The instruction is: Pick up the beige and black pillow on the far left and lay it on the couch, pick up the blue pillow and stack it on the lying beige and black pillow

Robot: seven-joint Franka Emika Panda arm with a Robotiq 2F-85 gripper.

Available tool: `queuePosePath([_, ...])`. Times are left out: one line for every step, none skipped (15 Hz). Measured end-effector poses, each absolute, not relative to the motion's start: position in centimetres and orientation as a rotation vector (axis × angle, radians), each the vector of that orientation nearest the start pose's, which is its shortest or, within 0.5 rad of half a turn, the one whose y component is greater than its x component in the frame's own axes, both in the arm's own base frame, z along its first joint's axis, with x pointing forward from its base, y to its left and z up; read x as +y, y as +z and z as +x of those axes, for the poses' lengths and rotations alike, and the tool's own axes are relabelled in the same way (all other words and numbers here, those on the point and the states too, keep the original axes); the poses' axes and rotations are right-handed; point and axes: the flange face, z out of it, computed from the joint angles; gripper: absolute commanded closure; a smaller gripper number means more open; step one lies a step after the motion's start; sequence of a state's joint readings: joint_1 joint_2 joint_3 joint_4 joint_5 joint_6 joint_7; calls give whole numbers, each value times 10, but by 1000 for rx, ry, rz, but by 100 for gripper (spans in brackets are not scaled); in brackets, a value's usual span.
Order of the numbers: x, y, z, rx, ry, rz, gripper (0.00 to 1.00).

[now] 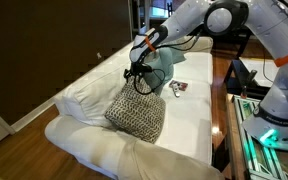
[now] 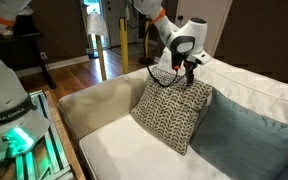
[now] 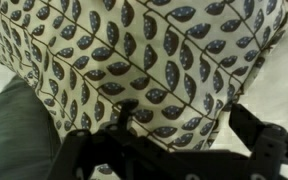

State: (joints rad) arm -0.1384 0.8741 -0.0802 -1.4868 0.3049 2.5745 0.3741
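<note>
My gripper should next go down a little over the beige and black pillow's upper corner (image 2: 185, 83) (image 3: 189, 142) and close, because that corner is just below, between its spread fingers.
The beige and black pillow (image 1: 136, 112) (image 2: 172, 112) stands tilted on the couch (image 1: 84, 100) (image 2: 114, 150) seat, leaning toward the back cushions. It fills the wrist view (image 3: 134, 50). My gripper (image 1: 139, 75) (image 2: 184, 72) (image 3: 184, 125) is at the pillow's top edge. Its fingers are spread wide, with the pillow's upper corner between them. A blue pillow (image 1: 164, 62) (image 2: 246, 140) leans on the couch back just beside the patterned one. It also shows at the lower left of the wrist view (image 3: 19, 130).
A small red and white object (image 1: 179, 88) lies on the couch seat beyond the pillows. The robot's stand with a green light (image 1: 269, 135) (image 2: 14, 135) is beside the couch arm. Dark walls and wood floor lie behind.
</note>
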Motion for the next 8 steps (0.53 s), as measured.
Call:
queuePosePath([-153, 168, 720, 1152, -314, -2745, 0])
queuePosePath([-152, 164, 723, 1148, -317, -2747, 0])
queuePosePath([-151, 159, 726, 1144, -318, -2748, 0])
queuePosePath([-150, 155, 729, 1140, -321, -2750, 0])
queuePosePath([-149, 152, 731, 1136, -325, -2751, 13])
queuePosePath([-148, 149, 734, 1132, -328, -2753, 28])
queuePosePath([-148, 147, 736, 1128, -332, -2754, 34])
queuePosePath([-148, 144, 737, 1127, -332, -2755, 42])
